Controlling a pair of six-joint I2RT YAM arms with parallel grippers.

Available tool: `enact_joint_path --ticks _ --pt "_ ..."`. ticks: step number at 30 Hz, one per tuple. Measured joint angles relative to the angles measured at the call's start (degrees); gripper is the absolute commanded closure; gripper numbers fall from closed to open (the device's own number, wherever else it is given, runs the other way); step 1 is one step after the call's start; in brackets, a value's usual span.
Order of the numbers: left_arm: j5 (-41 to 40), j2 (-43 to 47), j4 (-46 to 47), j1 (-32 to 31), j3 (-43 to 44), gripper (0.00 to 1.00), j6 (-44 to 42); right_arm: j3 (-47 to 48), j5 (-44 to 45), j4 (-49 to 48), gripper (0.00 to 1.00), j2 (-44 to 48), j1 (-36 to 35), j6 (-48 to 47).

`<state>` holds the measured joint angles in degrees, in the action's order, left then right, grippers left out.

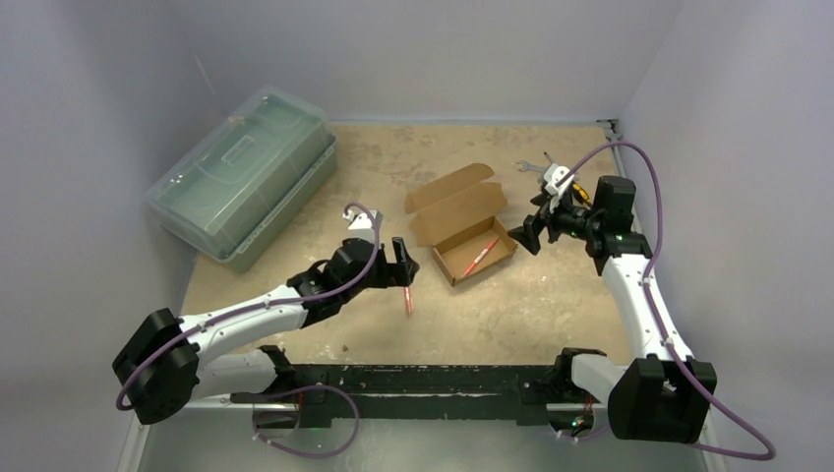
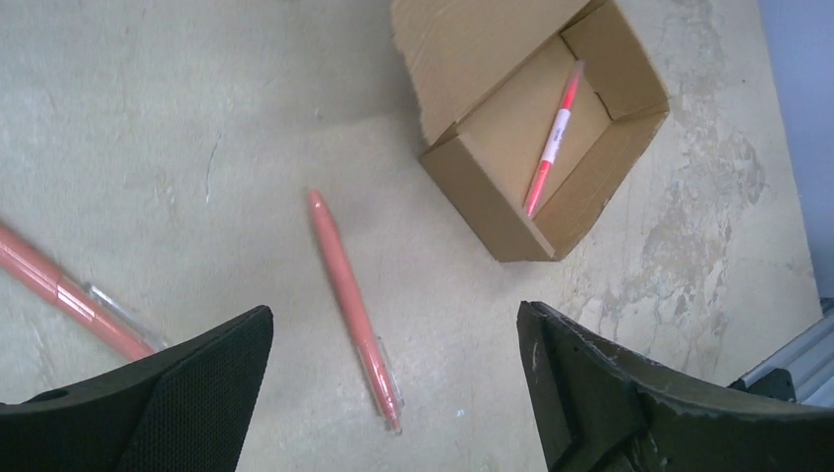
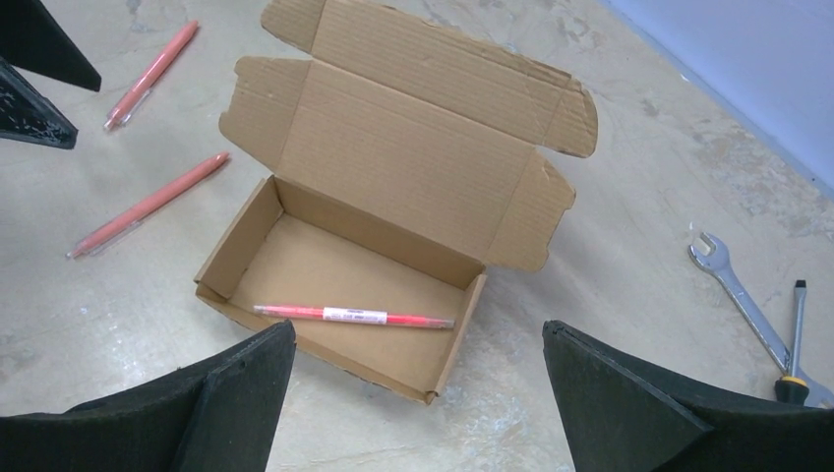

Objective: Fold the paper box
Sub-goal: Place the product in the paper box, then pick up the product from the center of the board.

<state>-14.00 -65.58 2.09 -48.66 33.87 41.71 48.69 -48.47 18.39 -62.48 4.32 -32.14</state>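
Note:
The second salmon pen (image 2: 74,298) lies below and left of my left gripper in the wrist view. The left gripper moves that way and down onto the body of the pen next.
The paper box (image 1: 462,221) is plain brown cardboard and stands in the middle of the table, its tray formed and its lid (image 3: 393,167) standing open, tilted back, with the side tabs spread. A pink marker (image 3: 354,316) lies inside the tray (image 2: 511,128). My left gripper (image 1: 403,264) hovers open just left of the box. A salmon pen (image 2: 354,310) lies on the table under its spread fingers (image 2: 393,315), untouched. A second salmon pen (image 2: 59,290) lies further left. My right gripper (image 1: 528,236) hangs open at the box's right end, its fingers (image 3: 418,329) holding nothing.
A large translucent green plastic case (image 1: 241,177) stands at the back left. A wrench (image 3: 738,290) and a screwdriver (image 3: 795,339) lie on the table right of the box. Walls close the table at the back and on both sides.

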Motion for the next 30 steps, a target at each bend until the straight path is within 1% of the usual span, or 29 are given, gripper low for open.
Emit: enact_joint_path --ticks 2,4,8,11,13,16,18,23,27,30 --pt "-0.3 -0.1 -0.6 0.0 -1.0 0.10 2.6 -0.1 0.0 0.0 0.01 0.0 0.1 0.0" --pt "-1.8 -0.7 -2.3 0.0 -1.0 0.15 4.6 -0.2 0.0 0.0 0.01 0.0 0.2 0.0" --pt "-10.2 -3.4 -11.1 0.0 1.7 0.24 10.1 -0.2 0.0 0.0 0.01 0.2 0.2 0.0" --pt "-14.2 -3.9 -15.3 1.6 2.5 0.32 12.9 -0.2 0.0 0.0 0.01 0.5 0.2 0.0" --pt "-14.3 -4.0 -16.6 5.2 2.5 0.36 13.8 -0.2 0.0 0.0 0.01 0.5 0.3 0.0" --pt "-14.0 -4.8 -16.7 13.2 2.5 0.52 14.3 -0.2 0.0 0.0 0.01 0.7 0.3 0.0" --pt "-13.9 -6.2 -16.8 16.3 2.5 0.56 14.5 -0.2 -0.1 0.0 0.01 0.8 0.3 0.0" --pt "-12.8 -13.1 -18.9 18.0 4.4 0.60 14.2 -0.2 -0.1 0.0 0.01 0.8 0.3 0.0" --pt "-12.2 -19.0 -20.6 18.2 8.8 0.61 13.7 -0.2 -0.1 0.0 0.01 0.8 0.3 0.0" --pt "-11.6 -20.9 -20.4 18.3 10.1 0.62 13.2 -0.2 -0.2 0.0 0.01 1.1 0.3 0.0"
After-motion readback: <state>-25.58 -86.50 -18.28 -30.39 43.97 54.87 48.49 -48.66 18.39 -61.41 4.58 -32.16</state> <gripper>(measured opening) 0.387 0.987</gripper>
